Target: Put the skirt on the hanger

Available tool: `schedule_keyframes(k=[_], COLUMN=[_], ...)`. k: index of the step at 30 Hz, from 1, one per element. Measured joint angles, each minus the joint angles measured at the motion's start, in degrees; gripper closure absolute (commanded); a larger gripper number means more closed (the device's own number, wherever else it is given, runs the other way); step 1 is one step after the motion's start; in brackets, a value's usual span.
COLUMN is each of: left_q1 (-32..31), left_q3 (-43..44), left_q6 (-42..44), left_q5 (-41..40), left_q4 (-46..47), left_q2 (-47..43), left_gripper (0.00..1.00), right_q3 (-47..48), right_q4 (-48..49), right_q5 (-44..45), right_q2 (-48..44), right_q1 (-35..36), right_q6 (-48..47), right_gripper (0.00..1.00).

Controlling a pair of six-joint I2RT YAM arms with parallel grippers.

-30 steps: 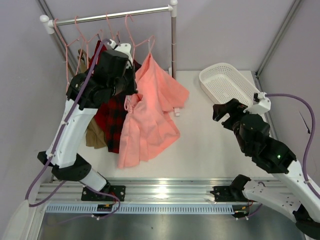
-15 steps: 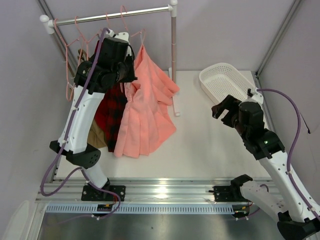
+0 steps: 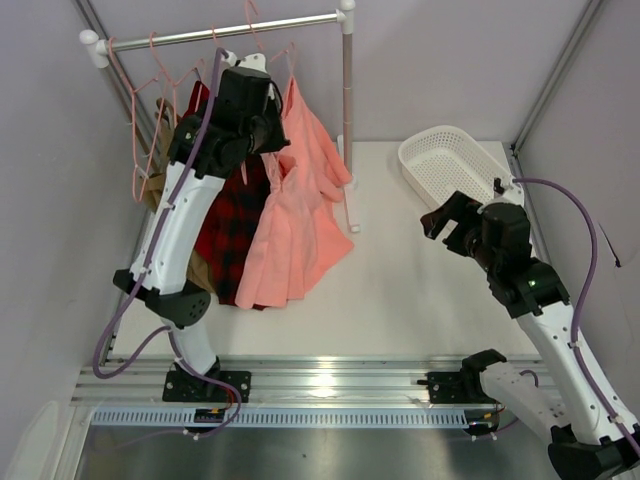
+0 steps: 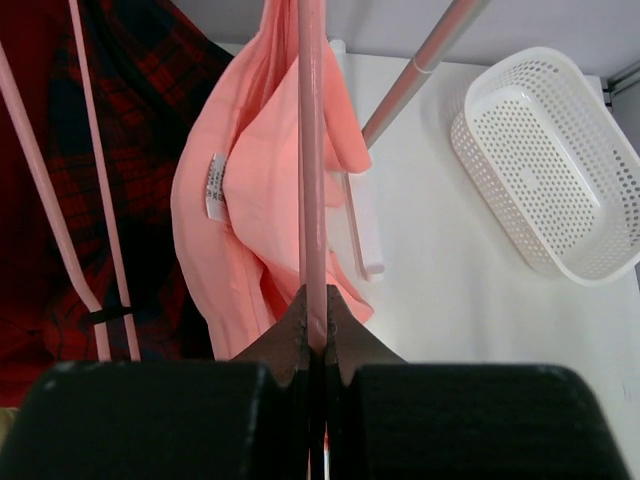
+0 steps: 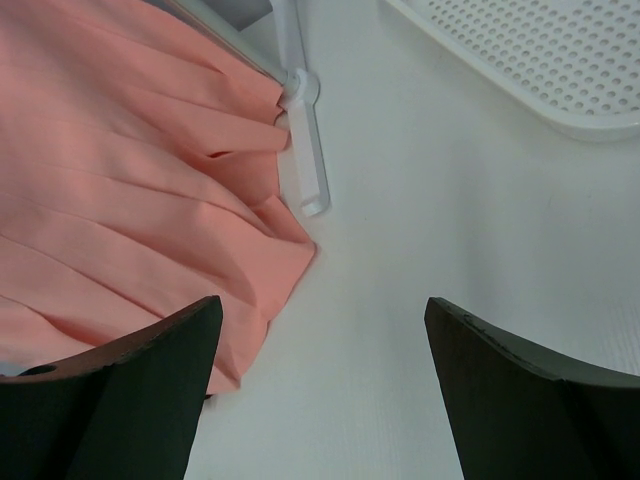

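The hanger's hook stands up past the white bar, so my left gripper will next go outward and down toward the bar's post and release the hanger's wire.
The salmon-pink skirt hangs from a pale-pink wire hanger just below the white rail, and its hem reaches the table. My left gripper is high up by the rail, shut on the hanger's wire. In the left wrist view the skirt shows its white label. My right gripper is open and empty over the table, to the right of the skirt. In the right wrist view the skirt's hem lies to the left of it.
The white rail stands on a post with a foot by the skirt's hem. A red-and-black plaid shirt and spare pink hangers hang at the left. A white basket sits at the back right.
My left arm has moved the hanger and skirt back toward the rail, so the skirt hangs straighter. My right arm has shifted slightly and stays open.
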Motion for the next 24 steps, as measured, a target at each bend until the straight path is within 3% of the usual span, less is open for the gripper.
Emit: schedule_keyframes(k=[13,24], left_q1=[0.7,4.6], left_q3=[1.3,1.2], left_q6=[10.6,11.0], left_q5=[-3.2,-1.7], left_q4=[7.6,10.7], left_q2=[7.8,9.3], left_gripper=[1.0,1.0], right_q3=[-2.7,-4.2], right_q4=[0.6,2.9], right_q5=[-2.1,-5.2], right_q2=[-0.5,-0.7], right_q1=[-0.5,-0.7], right_q6=[0.1,1.1], right_gripper=[0.09,0.09])
